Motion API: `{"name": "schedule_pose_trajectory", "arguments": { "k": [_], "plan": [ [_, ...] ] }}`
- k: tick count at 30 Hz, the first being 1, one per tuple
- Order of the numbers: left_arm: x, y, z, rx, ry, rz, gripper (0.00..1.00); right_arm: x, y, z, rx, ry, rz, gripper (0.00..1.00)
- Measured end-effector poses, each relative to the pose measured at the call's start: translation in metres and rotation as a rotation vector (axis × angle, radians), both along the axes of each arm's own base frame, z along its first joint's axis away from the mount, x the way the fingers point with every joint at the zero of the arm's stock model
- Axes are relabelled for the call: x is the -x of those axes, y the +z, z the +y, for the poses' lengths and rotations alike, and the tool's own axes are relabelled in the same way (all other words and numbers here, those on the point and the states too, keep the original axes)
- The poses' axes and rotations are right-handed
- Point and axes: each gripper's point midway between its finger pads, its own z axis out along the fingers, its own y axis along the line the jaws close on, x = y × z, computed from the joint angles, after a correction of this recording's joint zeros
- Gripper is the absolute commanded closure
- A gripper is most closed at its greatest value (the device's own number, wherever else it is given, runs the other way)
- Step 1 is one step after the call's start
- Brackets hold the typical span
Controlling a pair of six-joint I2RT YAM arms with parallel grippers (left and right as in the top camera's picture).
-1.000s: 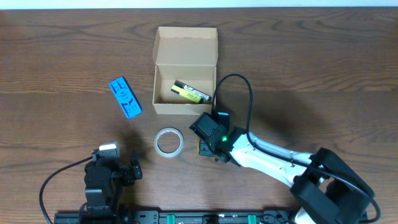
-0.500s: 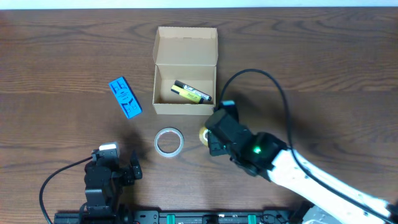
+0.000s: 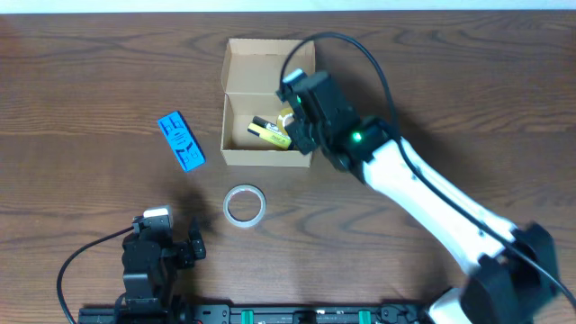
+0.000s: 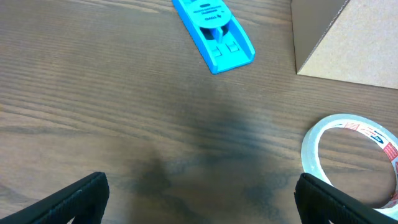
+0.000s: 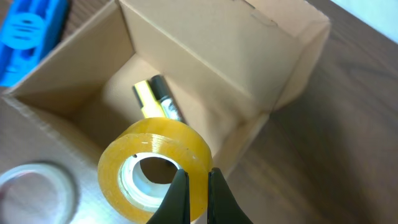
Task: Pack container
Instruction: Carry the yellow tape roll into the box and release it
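My right gripper will next go down and to the left in the overhead view and release the roll there, because the free bottom of the container beside the marker is there.
The tan cardboard container (image 3: 236, 155) stands open at the table's upper middle with its flap lid (image 3: 270, 65) raised. A yellow-and-black marker (image 3: 266, 132) lies inside it. My right gripper (image 3: 290, 124) is shut on a yellow tape roll (image 5: 155, 167) and holds it above the container's right side (image 5: 273, 93), over the marker (image 5: 155, 102). My left gripper (image 4: 199, 199) is open and empty, low over the table near a clear tape roll (image 4: 351, 158), which lies in front of the container (image 3: 244, 204).
A blue flat tool (image 3: 181, 140) lies left of the container and shows in the left wrist view (image 4: 214, 31). The container's corner (image 4: 339, 37) shows at that view's upper right. The left arm (image 3: 148, 256) rests at the near edge.
My right gripper has lifted the yellow tape roll from the table in front of the container and carried it up and away to above the container's right side. The left arm has not moved.
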Motion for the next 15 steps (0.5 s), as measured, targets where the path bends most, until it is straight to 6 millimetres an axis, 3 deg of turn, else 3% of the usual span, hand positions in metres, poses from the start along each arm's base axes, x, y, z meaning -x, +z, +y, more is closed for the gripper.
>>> {"name": "schedule_pose_trajectory", "arguments": {
  "k": [6,15],
  "plan": [
    [0.0,0.0,0.0,0.0,0.0,0.0,0.05,-0.026,-0.018,0.018,0.071,0.107,-0.009,0.99],
    [0.0,0.0,0.0,0.0,0.0,0.0,0.05,-0.02,-0.06,0.025,0.16,0.243,0.062,0.99]
  ]
}}
